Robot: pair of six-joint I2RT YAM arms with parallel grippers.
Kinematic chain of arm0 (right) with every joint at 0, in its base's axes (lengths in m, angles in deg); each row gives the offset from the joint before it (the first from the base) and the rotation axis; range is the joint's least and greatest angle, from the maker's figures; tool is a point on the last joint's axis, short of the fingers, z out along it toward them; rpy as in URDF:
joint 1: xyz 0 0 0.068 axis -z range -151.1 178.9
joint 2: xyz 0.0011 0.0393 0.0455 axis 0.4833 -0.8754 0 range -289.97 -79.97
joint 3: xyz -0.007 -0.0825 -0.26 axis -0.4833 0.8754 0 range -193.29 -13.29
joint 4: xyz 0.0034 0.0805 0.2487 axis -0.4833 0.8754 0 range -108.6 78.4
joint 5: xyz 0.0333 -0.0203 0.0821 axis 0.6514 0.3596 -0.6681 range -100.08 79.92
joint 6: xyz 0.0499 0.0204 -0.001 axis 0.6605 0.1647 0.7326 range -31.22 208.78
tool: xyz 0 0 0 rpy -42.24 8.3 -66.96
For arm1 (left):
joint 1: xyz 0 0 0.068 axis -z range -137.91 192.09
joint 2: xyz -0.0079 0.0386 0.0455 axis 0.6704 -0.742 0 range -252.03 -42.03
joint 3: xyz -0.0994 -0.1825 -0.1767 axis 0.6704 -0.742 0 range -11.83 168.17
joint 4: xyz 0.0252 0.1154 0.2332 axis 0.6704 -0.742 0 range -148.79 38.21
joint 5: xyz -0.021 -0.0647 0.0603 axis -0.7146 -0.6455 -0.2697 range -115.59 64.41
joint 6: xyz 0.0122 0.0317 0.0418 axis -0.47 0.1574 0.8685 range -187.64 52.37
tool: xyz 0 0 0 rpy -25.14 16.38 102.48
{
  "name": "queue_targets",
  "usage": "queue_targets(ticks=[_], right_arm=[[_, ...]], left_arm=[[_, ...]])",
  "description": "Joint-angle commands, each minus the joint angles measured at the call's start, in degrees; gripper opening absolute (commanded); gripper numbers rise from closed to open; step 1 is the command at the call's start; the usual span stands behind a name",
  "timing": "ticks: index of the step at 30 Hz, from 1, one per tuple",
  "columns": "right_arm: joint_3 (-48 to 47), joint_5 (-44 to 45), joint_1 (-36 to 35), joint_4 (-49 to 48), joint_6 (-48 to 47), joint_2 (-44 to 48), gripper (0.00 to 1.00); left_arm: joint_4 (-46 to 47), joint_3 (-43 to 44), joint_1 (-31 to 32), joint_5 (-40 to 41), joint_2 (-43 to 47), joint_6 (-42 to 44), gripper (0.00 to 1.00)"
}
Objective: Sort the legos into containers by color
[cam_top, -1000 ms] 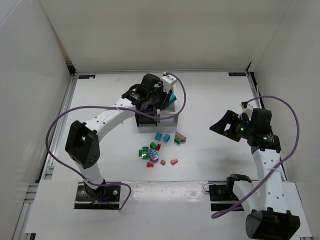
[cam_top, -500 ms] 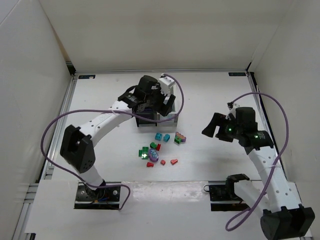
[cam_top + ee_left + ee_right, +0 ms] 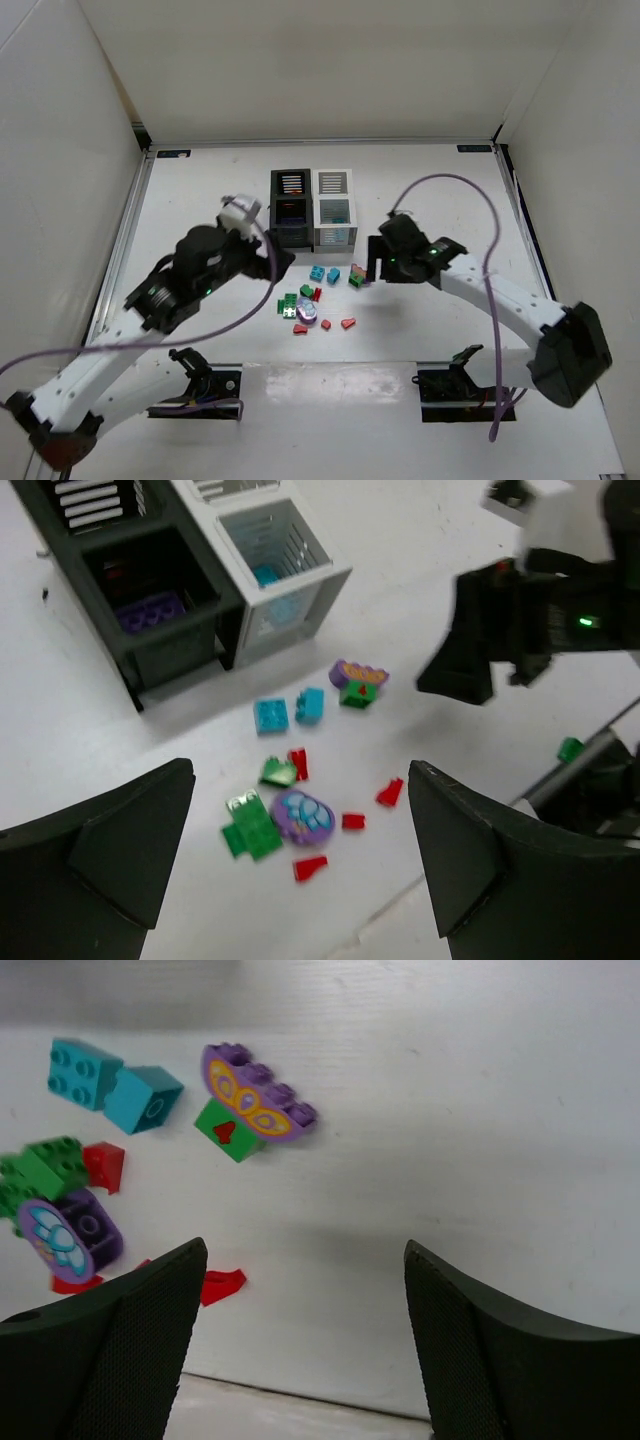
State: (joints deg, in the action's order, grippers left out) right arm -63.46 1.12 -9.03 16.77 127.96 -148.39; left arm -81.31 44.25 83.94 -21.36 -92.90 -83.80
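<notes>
The purple butterfly piece (image 3: pixel 255 1095) comes under my right gripper next, as the gripper shifts outward, turns slightly over it, then lowers around it.
The containers stand side by side at the back: a black bin (image 3: pixel 291 205) and a white bin (image 3: pixel 334 205). In the left wrist view the black bin (image 3: pixel 150 650) holds a purple brick (image 3: pixel 150 610) and the white bin (image 3: pixel 290 590) holds a teal piece (image 3: pixel 266 575). Loose legos (image 3: pixel 320 297) lie in front of them: two teal bricks (image 3: pixel 271 716), a purple butterfly piece (image 3: pixel 255 1095) on a green brick (image 3: pixel 228 1132), a green plate (image 3: pixel 250 825), a round purple piece (image 3: pixel 303 815) and several red bits (image 3: pixel 390 792). My left gripper (image 3: pixel 277 262) hangs open and empty left of the pile. My right gripper (image 3: pixel 374 258) is open just right of the butterfly piece.
The table's front edge (image 3: pixel 330 365) runs just below the pile. White walls close in the back and both sides. A purple cable (image 3: pixel 450 185) loops above the right arm.
My left gripper opened and pulled back down-left from over the bins, which now show fully. My right arm swung left and lower, up to the pile.
</notes>
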Motion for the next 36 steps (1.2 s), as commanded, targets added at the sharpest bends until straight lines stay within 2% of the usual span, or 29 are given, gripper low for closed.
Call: queue_targets(ticks=[1,2,3,7,12,16,17,18,27,31,36], right_arm=[[-6.15,6.46,-4.96,-9.71,-18.41,-5.57,0.83],[-7.21,6.46,-4.78,-9.28,-19.92,-6.71,0.83],[-8.44,2.37,-2.78,-9.45,-23.93,-8.99,0.83],[-6.61,-4.87,2.07,-16.37,-22.05,-10.94,0.81],[-3.36,-0.92,-1.26,-23.06,-19.84,-13.48,0.79],[-6.85,4.42,-5.83,-23.52,-22.3,-18.84,0.74],[-7.39,4.44,-6.1,-23.08,-22.04,-20.85,0.67],[-8.0,4.44,-6.1,-22.46,-21.87,-22.35,0.66],[-6.7,9.1,-7.07,-23.59,-17.03,-25.79,0.66],[-6.69,8.84,-6.89,-23.6,-16.33,-27.63,0.58],[-6.25,9.36,-7.33,-23.86,-16.07,-28.17,0.56]], left_arm=[[-6.76,-5.96,0.87,1.13,10.57,-7.65,0.99],[-7.74,-6.59,1.04,1.05,11.92,-8.18,0.99],[-10.71,-7.81,1.05,1.22,14.37,-9.66,0.99],[-14.51,-8.97,1.05,2.62,18.0,-11.26,0.99],[-16.45,-8.27,0.96,3.24,18.0,-10.65,0.99],[-16.54,-7.3,1.05,3.16,15.9,-10.12,0.99],[-16.62,-7.21,1.05,3.07,15.63,-10.12,0.99],[-16.54,-6.95,1.05,2.89,14.93,-9.94,0.99],[-16.45,-7.29,1.13,2.63,14.14,-9.68,0.99],[-16.36,-7.38,1.22,2.63,14.3,-9.85,0.99],[-16.45,-6.68,1.22,2.19,12.2,-9.68,0.99]])
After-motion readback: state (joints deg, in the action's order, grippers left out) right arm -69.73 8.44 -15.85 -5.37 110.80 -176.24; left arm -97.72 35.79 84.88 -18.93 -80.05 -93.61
